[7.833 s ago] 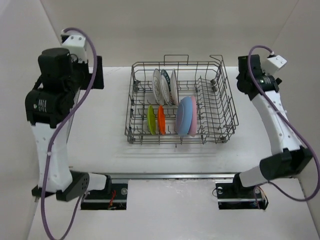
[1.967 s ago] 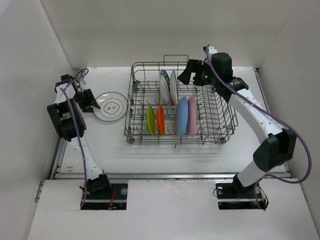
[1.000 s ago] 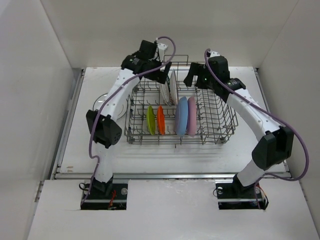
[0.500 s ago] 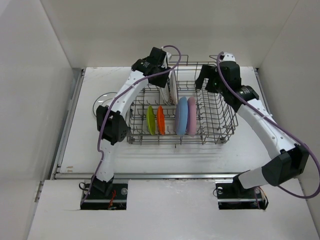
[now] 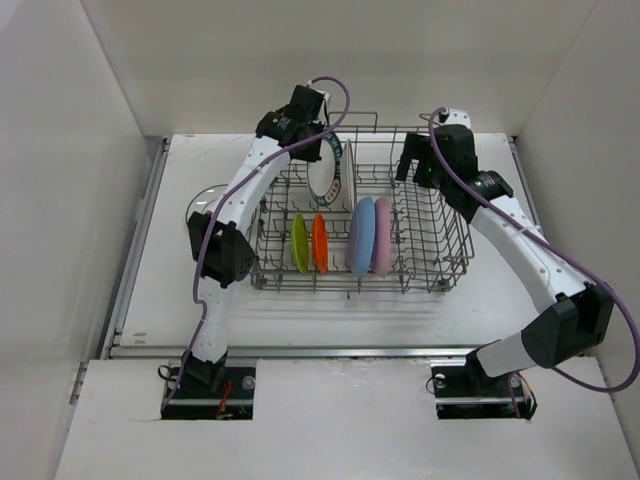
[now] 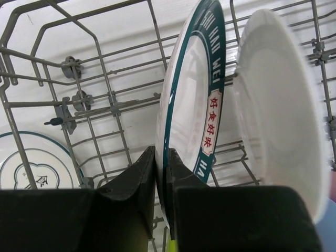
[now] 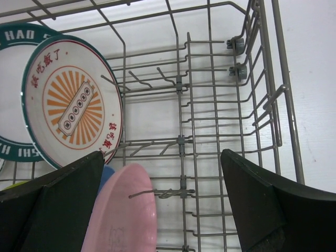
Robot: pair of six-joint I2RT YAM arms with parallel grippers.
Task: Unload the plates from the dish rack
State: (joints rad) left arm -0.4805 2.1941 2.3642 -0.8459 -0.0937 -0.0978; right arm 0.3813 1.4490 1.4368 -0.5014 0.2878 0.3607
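The rack's wire sides surround the held plate, so my left gripper rises next and crosses toward the plate lying flat on the tabletop. It then tilts and lowers over that plate.
The grey wire dish rack stands mid-table. In its front row stand lime green, orange, light blue and pink plates. My left gripper is shut on the rim of a teal-rimmed white patterned plate in the back row; from above that plate leans with its face showing. Right beside it stands the sunburst plate. My right gripper hangs open over the rack's right half, above the pink plate, holding nothing.
Another white patterned plate lies flat on the table left of the rack, partly hidden by my left arm. The rack's tall wire sides and upright tines are below both grippers. White walls close the table's back and sides.
My left gripper has shut on the teal-rimmed plate's rim, and the plate now leans with its face up. The right gripper has stayed open and moved in over the rack.
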